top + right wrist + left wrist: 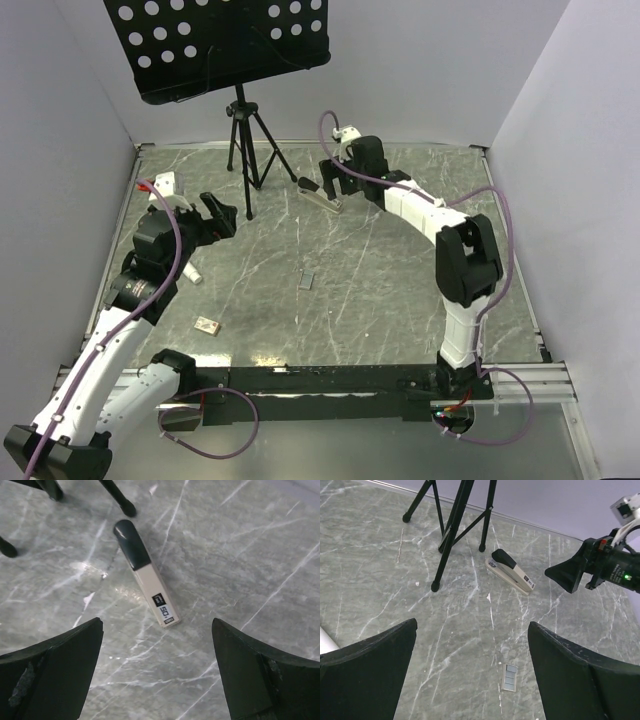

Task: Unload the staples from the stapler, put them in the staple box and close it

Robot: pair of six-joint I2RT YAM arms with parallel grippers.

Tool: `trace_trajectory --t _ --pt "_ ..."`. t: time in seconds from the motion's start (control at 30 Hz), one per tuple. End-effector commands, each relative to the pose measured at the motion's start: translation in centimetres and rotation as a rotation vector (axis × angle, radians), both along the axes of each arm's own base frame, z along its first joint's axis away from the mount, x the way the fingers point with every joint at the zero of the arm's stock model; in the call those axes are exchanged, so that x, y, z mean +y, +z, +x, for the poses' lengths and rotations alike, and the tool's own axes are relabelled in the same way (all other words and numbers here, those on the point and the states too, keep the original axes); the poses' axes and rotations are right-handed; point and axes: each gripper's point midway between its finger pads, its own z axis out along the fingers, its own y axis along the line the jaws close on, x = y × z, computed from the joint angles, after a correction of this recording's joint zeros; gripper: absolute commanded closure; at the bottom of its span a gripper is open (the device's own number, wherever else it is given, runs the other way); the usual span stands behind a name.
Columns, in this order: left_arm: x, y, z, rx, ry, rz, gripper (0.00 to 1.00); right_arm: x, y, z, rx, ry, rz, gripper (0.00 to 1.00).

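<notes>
I will lower my right gripper's open fingers around the stapler's pale labelled end (334, 207) (163, 608) and close on its sides, as it lies below, clear of the tripod feet.
The stapler (322, 197) lies flat at the back middle of the table, closed, with a pale top and a dark rear end. It also shows in the left wrist view (512, 572) and the right wrist view (146, 575). My right gripper (334, 184) hovers open and empty just above and beside it (157, 625). A small grey strip of staples (307, 281) lies on the table centre, between my left fingers in the left wrist view (510, 676). My left gripper (221, 212) is open, empty and raised at the left (472, 625).
A black tripod stand (245, 140) with a perforated music desk stands at the back left, its feet close to the stapler (440, 555). A small tan block (207, 325) and a white cylinder (190, 272) lie at the left. Walls enclose the table.
</notes>
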Motion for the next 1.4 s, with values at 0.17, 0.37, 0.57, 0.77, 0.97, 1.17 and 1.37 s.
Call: trace_trajectory --t 0.17,0.37,0.57,0.77,0.97,1.17,1.37 --pt "0.3 0.5 0.0 -0.013 0.026 -0.017 0.03 1.0 -4.1 2.5 0.177 0.053 0.077 0.11" --pt "0.2 0.4 0.2 -0.005 0.022 -0.017 0.03 1.2 -6.0 3.0 0.235 -0.015 0.112 0.12" --pt "0.3 0.4 0.1 -0.005 0.026 -0.018 0.03 2.1 -8.1 2.9 0.287 0.001 0.075 0.14" --pt "0.4 0.5 0.0 -0.009 0.036 -0.018 0.03 2.0 -8.9 3.4 0.261 -0.037 -0.013 0.17" --pt "0.2 0.6 0.0 -0.019 0.017 -0.017 0.02 1.9 -10.1 3.6 0.284 -0.043 -0.056 0.25" --pt "-0.2 0.7 -0.1 -0.019 -0.008 -0.017 0.01 1.8 -9.3 4.4 0.259 -0.073 -0.062 0.36" --pt "0.4 1.2 -0.5 -0.055 0.012 -0.016 0.01 2.2 -9.6 4.1 0.263 -0.072 -0.075 0.45"
